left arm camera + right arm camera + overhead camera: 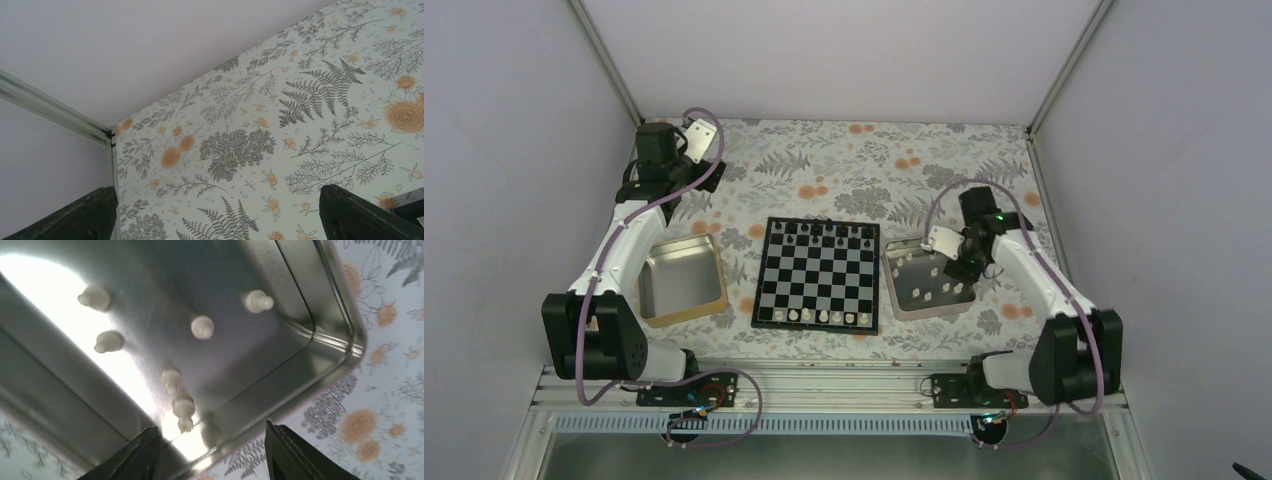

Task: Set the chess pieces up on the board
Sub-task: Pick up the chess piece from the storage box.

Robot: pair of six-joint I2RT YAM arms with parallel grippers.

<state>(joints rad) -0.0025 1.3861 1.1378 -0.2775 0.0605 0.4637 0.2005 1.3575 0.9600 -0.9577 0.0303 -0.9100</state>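
Observation:
My right gripper is open, and its fingers are closest to the white piece by the metal tray's near corner. It should turn and move back and down onto the head of that piece.
The black-and-silver board lies mid-table with black pieces along its far row and several white pieces along its near row. More white pieces lie in the right metal tray. My right gripper hangs open over that tray's right side; in the right wrist view it is empty, with several white pieces lying in the tray just beyond the fingertips. My left gripper is open and empty at the far left, looking at bare cloth.
A second square metal tray with a wooden-coloured rim sits left of the board. Enclosure walls and metal corner posts bound the floral tablecloth. The arm bases sit at the near edge.

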